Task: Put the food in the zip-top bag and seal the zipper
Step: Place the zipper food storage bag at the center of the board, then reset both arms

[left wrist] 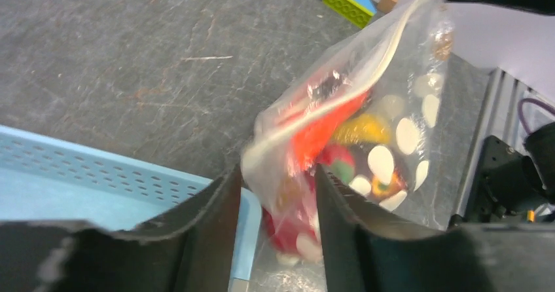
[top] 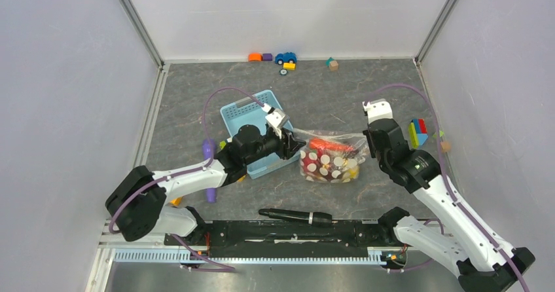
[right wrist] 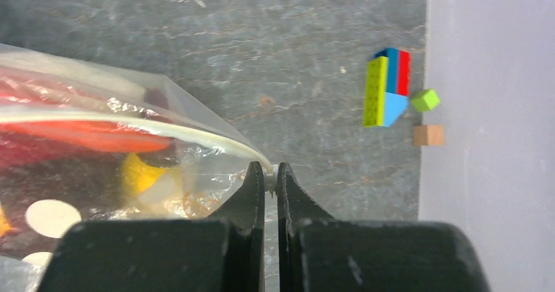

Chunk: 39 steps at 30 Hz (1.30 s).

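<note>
I should move my right gripper slightly toward the coloured blocks, then open its fingers off the zipper's end.
The zip-top bag [top: 330, 158] lies on the table's middle, stretched between both grippers, with the food inside: an orange carrot [left wrist: 321, 131], a yellow piece [left wrist: 363, 127] and red pieces. The zipper [right wrist: 131, 118] runs as a pale strip along the bag's top edge and also shows in the left wrist view [left wrist: 386, 50]. My right gripper [right wrist: 270, 169] is shut on the zipper's right end, seen from above at the bag's right corner [top: 368, 145]. My left gripper [left wrist: 277, 171] is open, its jaws apart around the bag's left end [top: 294, 146]. The carrot [right wrist: 85, 136] shows through the plastic.
The light-blue basket [top: 252, 118] stands left of the bag, under my left arm; its rim is beside my left finger [left wrist: 245, 226]. Coloured blocks [top: 419, 133] lie at the right wall. A purple stick [top: 209, 167], a black pen [top: 294, 215], and a toy car [top: 285, 57] are also there.
</note>
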Motion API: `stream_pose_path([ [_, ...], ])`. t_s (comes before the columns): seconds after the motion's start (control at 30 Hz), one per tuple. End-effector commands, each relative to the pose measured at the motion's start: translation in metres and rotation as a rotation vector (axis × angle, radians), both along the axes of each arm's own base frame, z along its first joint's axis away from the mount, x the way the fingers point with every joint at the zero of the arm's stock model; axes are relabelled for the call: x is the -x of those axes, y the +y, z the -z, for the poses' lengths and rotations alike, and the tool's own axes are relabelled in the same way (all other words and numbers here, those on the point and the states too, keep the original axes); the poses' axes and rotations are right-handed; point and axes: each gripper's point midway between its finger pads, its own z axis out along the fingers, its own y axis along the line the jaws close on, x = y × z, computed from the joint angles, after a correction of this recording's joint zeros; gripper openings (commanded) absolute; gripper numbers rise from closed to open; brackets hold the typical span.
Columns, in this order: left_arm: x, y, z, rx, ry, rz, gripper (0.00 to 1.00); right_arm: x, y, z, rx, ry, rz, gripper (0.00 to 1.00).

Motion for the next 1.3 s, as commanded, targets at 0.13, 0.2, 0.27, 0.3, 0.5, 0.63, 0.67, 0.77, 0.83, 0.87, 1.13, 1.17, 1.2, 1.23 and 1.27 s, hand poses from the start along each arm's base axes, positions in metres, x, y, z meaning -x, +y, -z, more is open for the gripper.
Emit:
stream_pose_path([
  [0.13,-0.012,-0.009,-0.029,0.072,0.046,-0.013,1.00,-0.004,-0.037,-0.023,0.053,-0.145,0.198,0.00],
  [0.2,-0.009,-0.001,-0.040,0.089,0.020,-0.034,1.00,-0.002,-0.047,-0.022,0.071,-0.158,0.265,0.00],
  [0.27,-0.014,0.017,-0.048,0.099,0.004,-0.125,1.00,0.001,-0.058,-0.021,0.096,-0.168,0.336,0.00],
  [0.3,-0.016,0.029,-0.055,0.109,-0.004,-0.182,1.00,0.001,-0.061,-0.019,0.109,-0.172,0.363,0.00],
  [0.5,-0.044,0.127,-0.061,0.093,0.040,-0.721,1.00,-0.004,-0.058,-0.011,0.091,-0.169,0.390,0.70],
  [0.63,-0.045,0.186,-0.063,-0.021,0.077,-1.023,1.00,-0.010,-0.048,-0.024,-0.029,-0.242,0.372,0.98],
  [0.67,-0.043,0.199,-0.065,-0.049,0.079,-1.090,1.00,-0.010,-0.045,-0.031,-0.071,-0.275,0.362,0.98],
  [0.77,-0.038,0.232,-0.071,-0.064,0.061,-1.267,1.00,-0.011,-0.039,-0.044,-0.172,-0.362,0.326,0.98],
  [0.83,-0.036,0.239,-0.075,-0.072,0.053,-1.296,1.00,-0.010,-0.037,-0.053,-0.224,-0.434,0.301,0.98],
  [0.87,-0.035,0.241,-0.078,-0.077,0.048,-1.297,1.00,-0.009,-0.038,-0.053,-0.236,-0.456,0.299,0.98],
  [1.13,-0.026,0.258,-0.088,-0.086,0.049,-1.350,1.00,0.003,-0.063,-0.051,-0.260,-0.563,0.416,0.98],
  [1.17,-0.026,0.259,-0.087,-0.088,0.053,-1.344,1.00,0.004,-0.065,-0.049,-0.255,-0.560,0.429,0.98],
  [1.2,-0.027,0.258,-0.085,-0.091,0.060,-1.334,1.00,0.005,-0.066,-0.049,-0.248,-0.557,0.437,0.98],
  [1.23,-0.028,0.257,-0.083,-0.092,0.069,-1.323,1.00,0.006,-0.069,-0.048,-0.238,-0.548,0.452,0.98],
  [1.27,-0.030,0.255,-0.081,-0.094,0.078,-1.301,1.00,0.008,-0.071,-0.048,-0.233,-0.542,0.462,0.98],
])
